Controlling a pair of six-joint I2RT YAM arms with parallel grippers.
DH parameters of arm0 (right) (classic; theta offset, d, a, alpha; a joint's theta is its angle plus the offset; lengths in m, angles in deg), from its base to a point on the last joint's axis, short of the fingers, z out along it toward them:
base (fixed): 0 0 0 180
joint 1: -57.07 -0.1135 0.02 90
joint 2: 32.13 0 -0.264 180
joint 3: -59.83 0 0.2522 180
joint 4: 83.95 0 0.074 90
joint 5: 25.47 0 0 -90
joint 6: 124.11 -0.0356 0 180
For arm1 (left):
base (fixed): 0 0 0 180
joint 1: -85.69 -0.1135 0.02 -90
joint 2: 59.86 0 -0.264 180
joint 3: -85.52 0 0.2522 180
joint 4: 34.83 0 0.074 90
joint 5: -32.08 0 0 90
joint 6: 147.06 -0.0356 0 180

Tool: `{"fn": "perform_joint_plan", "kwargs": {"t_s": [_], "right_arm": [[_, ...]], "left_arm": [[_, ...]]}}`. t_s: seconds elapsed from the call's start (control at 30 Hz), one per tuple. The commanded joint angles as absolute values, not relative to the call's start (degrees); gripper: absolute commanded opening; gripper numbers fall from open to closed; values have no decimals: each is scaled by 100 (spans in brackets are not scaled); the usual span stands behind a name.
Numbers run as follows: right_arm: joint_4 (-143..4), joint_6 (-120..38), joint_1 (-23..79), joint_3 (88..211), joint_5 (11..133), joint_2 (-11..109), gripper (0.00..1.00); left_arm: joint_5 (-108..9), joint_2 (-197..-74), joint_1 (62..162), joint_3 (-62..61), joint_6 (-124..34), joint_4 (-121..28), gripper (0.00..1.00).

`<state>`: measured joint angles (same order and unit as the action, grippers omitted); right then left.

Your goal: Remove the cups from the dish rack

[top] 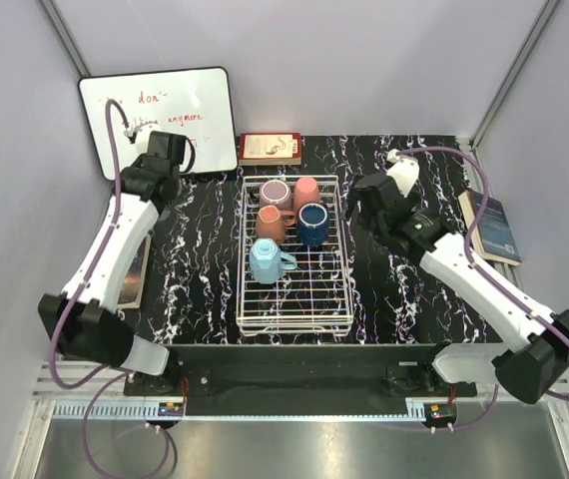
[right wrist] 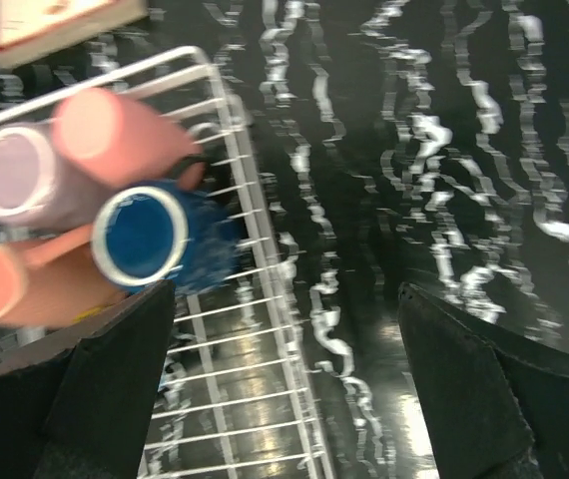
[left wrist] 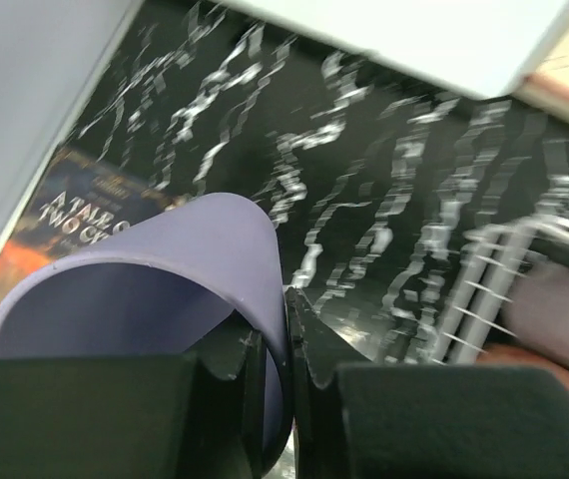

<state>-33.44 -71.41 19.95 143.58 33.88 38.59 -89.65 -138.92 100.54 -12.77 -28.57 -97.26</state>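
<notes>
My left gripper lowers the lavender cup onto the bare tabletop below, in front of the whiteboard, clear of the rack (top: 342, 261), next and then releases the lavender cup's side.
The white wire dish rack (top: 342, 261) lies mid-table. In it stand a mauve cup (top: 275, 193), a salmon pink cup (top: 306, 190), a terracotta cup (top: 272, 224), a dark blue cup (top: 312, 224) and a light blue cup (top: 267, 261). My left gripper (left wrist: 284, 319), far left of the rack near the whiteboard, is shut on the wall of a lavender cup (left wrist: 165, 269), one finger inside and one outside. My right gripper (right wrist: 284, 329) hangs open over the rack's right rim (right wrist: 255, 200), beside the dark blue cup (right wrist: 145, 235), with nothing between its fingers.
A whiteboard (top: 160, 120) leans at the back left, with a red book (top: 270, 148) behind the rack. A blue book (top: 492, 225) lies at the right edge. Another book (left wrist: 85, 215) lies at the left edge, beneath the left arm.
</notes>
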Motion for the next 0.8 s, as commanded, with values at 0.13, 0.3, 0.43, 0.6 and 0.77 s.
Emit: {"fn": "perform_joint_plan", "kwargs": {"t_s": [0.13,0.3,0.43,0.6,0.77], "right_arm": [[-2482,-7357,1480,14698,1260,4013,97],[-3641,-6787,1497,14039,1766,3126,68],[-3987,-6242,1497,13836,2199,2808,94],[-3890,-6039,1489,13933,2533,3053,100],[-3890,-5934,1489,14038,2727,3256,100]], "left_arm": [[-8824,-14923,9422,-2166,-2858,-9904,0],[-8377,-15635,9228,-2579,-2990,-9852,0],[-8018,-16180,9088,-2887,-3017,-9852,0],[-7665,-16883,8964,-3238,-2902,-9825,0],[-7392,-17331,8894,-3441,-2885,-9781,0]]}}
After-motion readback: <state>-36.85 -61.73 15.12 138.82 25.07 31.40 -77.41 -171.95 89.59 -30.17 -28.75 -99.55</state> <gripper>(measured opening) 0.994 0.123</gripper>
